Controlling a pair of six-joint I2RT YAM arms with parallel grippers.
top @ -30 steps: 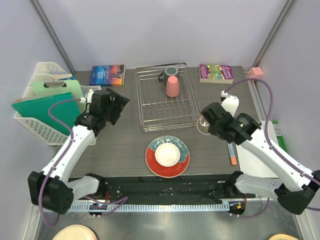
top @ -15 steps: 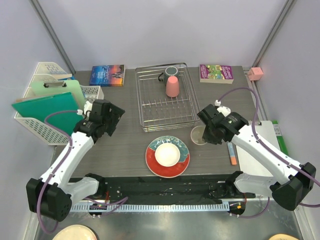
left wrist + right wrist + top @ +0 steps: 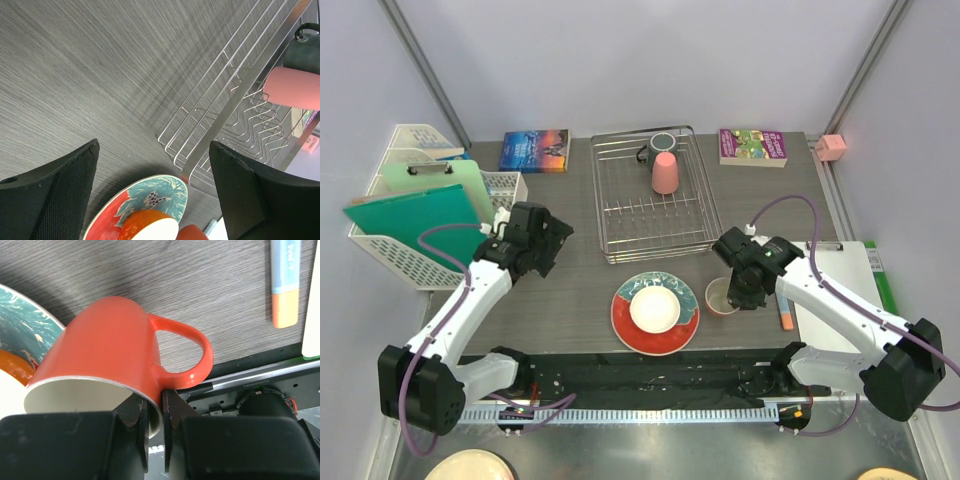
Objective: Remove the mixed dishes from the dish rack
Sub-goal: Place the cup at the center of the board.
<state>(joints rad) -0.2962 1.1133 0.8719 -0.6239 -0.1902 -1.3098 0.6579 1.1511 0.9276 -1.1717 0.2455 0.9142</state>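
Observation:
The orange mug still hangs tilted, so next my right gripper needs to lower it slightly toward the plate's rim and settle the mug's bottom on the tabletop.
The silver wire dish rack [image 3: 657,255] [image 3: 240,90] holds an upside-down pink cup [image 3: 665,173] [image 3: 292,87] and, behind it, a dark grey mug [image 3: 660,145] [image 3: 305,50]. In front of the rack, a teal plate with a red-orange rim [image 3: 625,318] [image 3: 155,192] [image 3: 20,315] carries the small orange-and-white bowl [image 3: 654,309] [image 3: 150,227]. My right gripper [image 3: 740,285] [image 3: 155,405] is shut on the rim of the orange mug [image 3: 723,297] [image 3: 110,340], beside its handle. The mug is tilted, just right of the plate. My left gripper [image 3: 545,240] [image 3: 152,150] is open and holds nothing, left of the rack.
A white lattice basket [image 3: 395,250] with green folders [image 3: 415,215] stands at the left. Two books [image 3: 534,150] [image 3: 752,146] lie along the back. An orange marker [image 3: 785,310] [image 3: 286,280] and a white clipboard [image 3: 835,300] lie right of the mug.
My right arm carried the orange mug from beside the rack's right side forward and down to the plate's right edge. My left arm drew back a little toward the near left.

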